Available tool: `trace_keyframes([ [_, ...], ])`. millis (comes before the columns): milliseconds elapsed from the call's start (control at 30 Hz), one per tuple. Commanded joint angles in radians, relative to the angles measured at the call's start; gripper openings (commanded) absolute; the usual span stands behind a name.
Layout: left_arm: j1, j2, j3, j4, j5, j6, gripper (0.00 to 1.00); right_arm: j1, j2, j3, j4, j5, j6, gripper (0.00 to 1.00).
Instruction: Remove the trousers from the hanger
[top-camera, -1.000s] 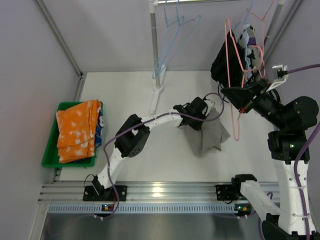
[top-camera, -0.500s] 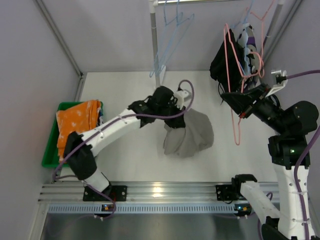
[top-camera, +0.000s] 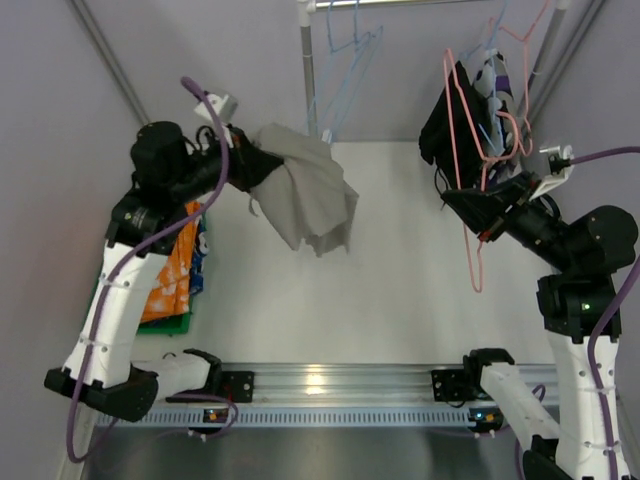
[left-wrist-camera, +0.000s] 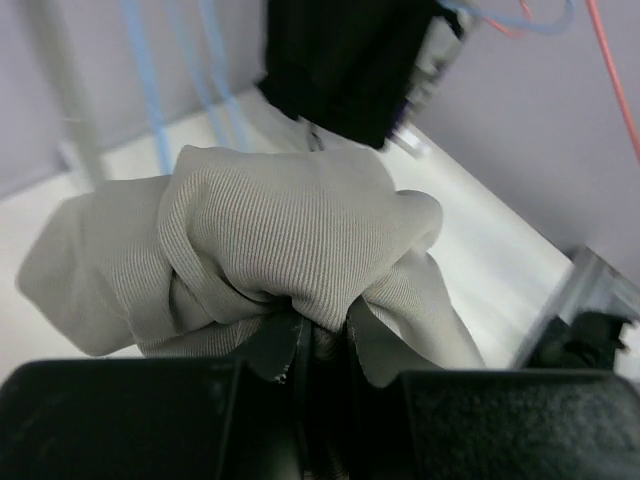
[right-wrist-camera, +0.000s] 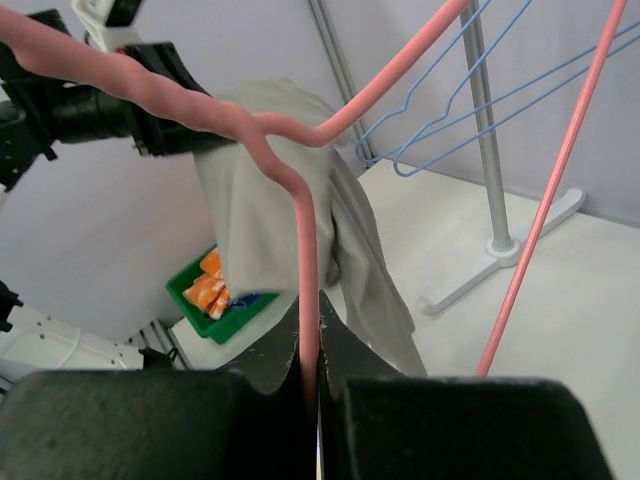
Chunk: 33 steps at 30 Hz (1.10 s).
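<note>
My left gripper will next go down and back over the tabletop between the green bin and the pink hanger (top-camera: 470, 150) and let go of the grey trousers there, as that tabletop is bare.
Grey trousers (top-camera: 308, 200) hang bunched in the air from my left gripper (top-camera: 262, 162), which is shut on them (left-wrist-camera: 300, 250) high over the table's left part. My right gripper (top-camera: 487, 222) is shut on the wire of a bare pink hanger (top-camera: 470, 150), seen close in the right wrist view as the pink hanger (right-wrist-camera: 305, 280) clamped between the jaws. Orange trousers (top-camera: 168, 285) with white spots lie in the green bin (top-camera: 148, 324), over a blue patterned pair (top-camera: 199, 262). Dark garments (top-camera: 450, 120) still hang on the rail at the back right.
A grey rack pole (top-camera: 309, 70) stands at the back centre with empty blue hangers (top-camera: 345, 70) on its rail. Its white foot shows in the right wrist view (right-wrist-camera: 500, 262). Purple cables loop off both arms. Walls close the table on the left and back.
My left arm has lifted the grey trousers off the table's middle and swung them up and to the left, toward the green bin. The right gripper has held the pink hanger almost still.
</note>
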Motion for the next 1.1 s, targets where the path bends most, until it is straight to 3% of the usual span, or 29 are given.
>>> trace_keyframes([
  [0,0.113,-0.098,0.118,0.023,-0.095,-0.006,0.0,-0.017,-0.009,0.006,-0.003,-0.019,-0.036,0.0],
  [67,0.144,-0.129,0.144,-0.044,-0.227,0.043,0.0,-0.018,-0.006,0.006,-0.002,-0.023,-0.04,0.0],
  [100,0.145,-0.135,0.172,-0.101,-0.391,0.079,0.0,-0.018,-0.003,0.006,0.001,-0.026,-0.04,0.0],
  [200,0.168,-0.16,0.175,-0.144,-0.709,0.122,0.0,-0.018,0.006,0.005,0.01,-0.031,-0.033,0.0],
  [333,0.24,-0.213,0.141,-0.132,-0.917,0.193,0.0,-0.018,0.023,0.008,0.024,-0.04,-0.031,0.0],
  [733,0.328,-0.402,-0.087,-0.12,-1.189,0.432,0.0,-0.018,0.062,0.008,0.059,-0.06,-0.011,0.0],
  [900,0.329,-0.44,-0.32,-0.127,-1.223,0.474,0.0,-0.018,0.077,0.022,0.062,-0.066,-0.002,0.0],
  [1067,0.329,-0.483,-0.564,-0.032,-1.203,0.488,0.0,-0.018,0.083,0.037,0.052,-0.066,-0.007,0.0],
])
